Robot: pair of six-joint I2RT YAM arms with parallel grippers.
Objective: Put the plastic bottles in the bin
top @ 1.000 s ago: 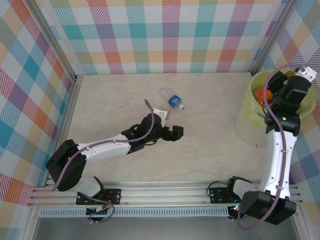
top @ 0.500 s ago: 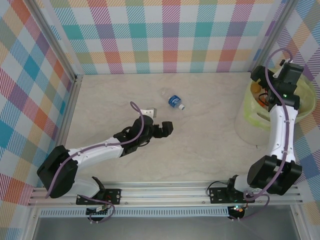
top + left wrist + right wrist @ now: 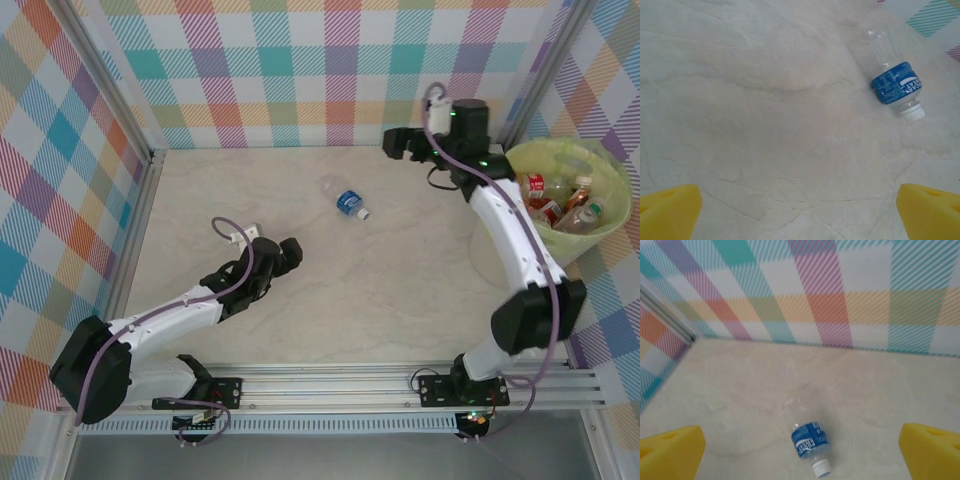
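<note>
The bottle is lying on its side with empty marble all around it, so next I need to lower my open right gripper over its blue label [image 3: 350, 202] [image 3: 810, 439] and close.
One clear plastic bottle [image 3: 347, 199] with a blue label and white cap lies on its side on the marble tabletop, also visible as the bottle [image 3: 895, 87] and the bottle [image 3: 807, 437]. My left gripper [image 3: 288, 252] is open and empty, high above the table, in front and left of the bottle; its yellow fingertips [image 3: 670, 210] frame bare table. My right gripper [image 3: 398, 143] is open and empty near the back wall, up and right of the bottle and facing it. The lime-green bin [image 3: 622, 205] at the far right holds several bottles [image 3: 560, 200].
Plaid walls [image 3: 330, 70] close the back and sides, with metal corner posts [image 3: 120, 110]. An aluminium rail [image 3: 330, 385] runs along the near edge. The marble tabletop [image 3: 400, 290] stretches between the arms.
The right arm swung from over the bin leftward to the back wall, uncovering the bottles in the bin. The left arm drew back down and left. The lone bottle stayed put.
</note>
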